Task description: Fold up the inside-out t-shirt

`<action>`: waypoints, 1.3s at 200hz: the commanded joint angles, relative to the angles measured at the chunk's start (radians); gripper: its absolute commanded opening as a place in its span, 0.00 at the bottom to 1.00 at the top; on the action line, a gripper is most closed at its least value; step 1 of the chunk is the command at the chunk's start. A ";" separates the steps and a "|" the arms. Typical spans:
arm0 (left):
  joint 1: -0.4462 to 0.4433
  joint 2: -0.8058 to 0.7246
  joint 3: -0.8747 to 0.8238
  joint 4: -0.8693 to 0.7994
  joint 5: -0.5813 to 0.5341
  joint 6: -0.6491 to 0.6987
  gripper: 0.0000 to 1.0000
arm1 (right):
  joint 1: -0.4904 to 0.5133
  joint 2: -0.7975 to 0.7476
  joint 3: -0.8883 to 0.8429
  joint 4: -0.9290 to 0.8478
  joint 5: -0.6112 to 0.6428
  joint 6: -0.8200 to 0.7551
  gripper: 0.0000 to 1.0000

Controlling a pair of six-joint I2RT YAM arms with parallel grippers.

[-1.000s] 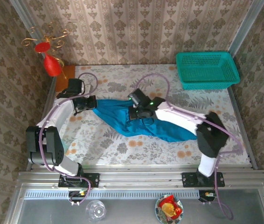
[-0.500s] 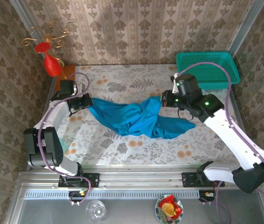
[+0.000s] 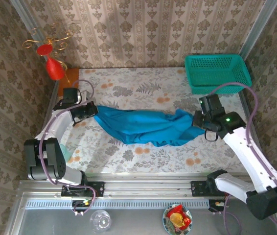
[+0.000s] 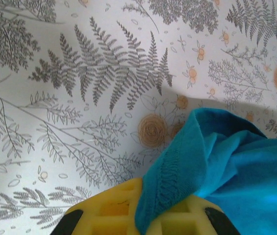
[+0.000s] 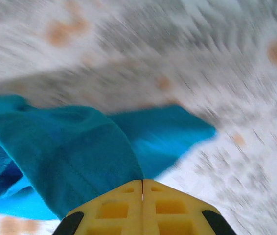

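The blue shirt already lies stretched across the table, so the robot's left gripper will move down and slightly back to let go of the stitched hem [image 4: 175, 166] on the flowered tabletop.
The bright blue t-shirt [image 3: 146, 127] lies stretched left to right across the middle of the flowered table. My left gripper [image 3: 92, 109] is shut on the t-shirt's left end; a stitched hem [image 4: 175, 166] comes out between the yellow fingers [image 4: 109, 208]. My right gripper [image 3: 196, 119] is shut on the t-shirt's right end, and in the blurred right wrist view the cloth [image 5: 75, 156] runs out from the closed yellow jaws.
A teal mesh basket [image 3: 218, 72] stands at the back right corner. A red ornament [image 3: 55, 67] hangs at the back left. The table [image 3: 138, 90] has bare cloth in front of and behind the shirt.
My right gripper has swung from the shirt's middle to the right side, dragging the cloth out long. The left gripper stayed near the left end.
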 commanded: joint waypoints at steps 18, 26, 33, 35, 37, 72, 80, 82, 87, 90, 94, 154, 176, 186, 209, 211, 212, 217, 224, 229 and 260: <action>-0.018 -0.035 -0.072 0.013 0.012 -0.025 0.07 | -0.013 -0.011 -0.139 -0.012 0.001 0.078 0.32; -0.021 -0.034 -0.083 0.017 0.011 -0.025 0.07 | -0.011 -0.007 -0.150 0.003 -0.018 0.079 0.37; -0.023 -0.034 -0.091 0.022 0.010 -0.028 0.07 | -0.008 -0.006 -0.155 0.017 -0.032 0.076 0.38; -0.024 -0.034 -0.093 0.023 0.011 -0.028 0.07 | -0.006 -0.005 -0.156 0.021 -0.035 0.074 0.38; -0.024 -0.034 -0.096 0.023 0.010 -0.028 0.07 | -0.004 -0.004 -0.156 0.026 -0.039 0.073 0.38; -0.035 -0.033 -0.109 0.034 0.008 -0.035 0.07 | 0.080 0.047 -0.134 0.086 -0.079 0.037 0.40; -0.038 -0.032 -0.107 0.033 0.008 -0.036 0.07 | 0.110 0.068 -0.131 0.102 -0.085 0.036 0.40; -0.038 -0.032 -0.107 0.033 0.007 -0.034 0.07 | 0.117 0.074 -0.130 0.107 -0.086 0.036 0.40; -0.039 -0.031 -0.104 0.031 0.007 -0.033 0.07 | 0.138 0.091 -0.129 0.117 -0.086 0.033 0.41; -0.041 -0.031 -0.103 0.031 0.007 -0.034 0.07 | 0.149 0.101 -0.127 0.123 -0.085 0.030 0.41; -0.042 -0.030 -0.102 0.030 0.006 -0.034 0.08 | 0.163 0.117 -0.125 0.130 -0.087 0.027 0.41; -0.047 -0.040 -0.097 0.014 -0.007 -0.030 0.08 | 0.249 0.331 -0.086 0.184 0.007 0.009 0.48; -0.047 -0.049 -0.102 0.011 -0.017 -0.030 0.13 | 0.247 0.373 -0.074 0.207 -0.005 -0.009 0.31; -0.048 -0.049 -0.104 0.011 -0.022 -0.029 0.16 | 0.241 0.373 -0.064 0.202 0.002 -0.014 0.17; -0.049 -0.042 -0.110 0.011 -0.042 -0.018 0.25 | 0.188 0.307 -0.054 0.179 0.035 -0.018 0.00; -0.048 -0.041 -0.111 0.011 -0.046 -0.016 0.25 | 0.182 0.298 -0.054 0.180 0.037 -0.018 0.00; -0.049 -0.041 -0.111 0.011 -0.048 -0.014 0.25 | 0.178 0.292 -0.054 0.179 0.037 -0.019 0.00; -0.050 -0.040 -0.114 0.011 -0.058 -0.010 0.26 | 0.158 0.271 -0.057 0.177 0.042 -0.020 0.00; -0.052 -0.038 -0.119 0.011 -0.075 -0.003 0.27 | 0.127 0.237 -0.058 0.174 0.044 -0.026 0.00; -0.052 -0.032 -0.122 0.011 -0.085 0.000 0.28 | 0.105 0.213 -0.059 0.170 0.044 -0.031 0.00; -0.055 -0.010 -0.138 0.021 -0.102 0.007 0.34 | -0.046 0.107 -0.067 0.144 0.044 -0.087 0.00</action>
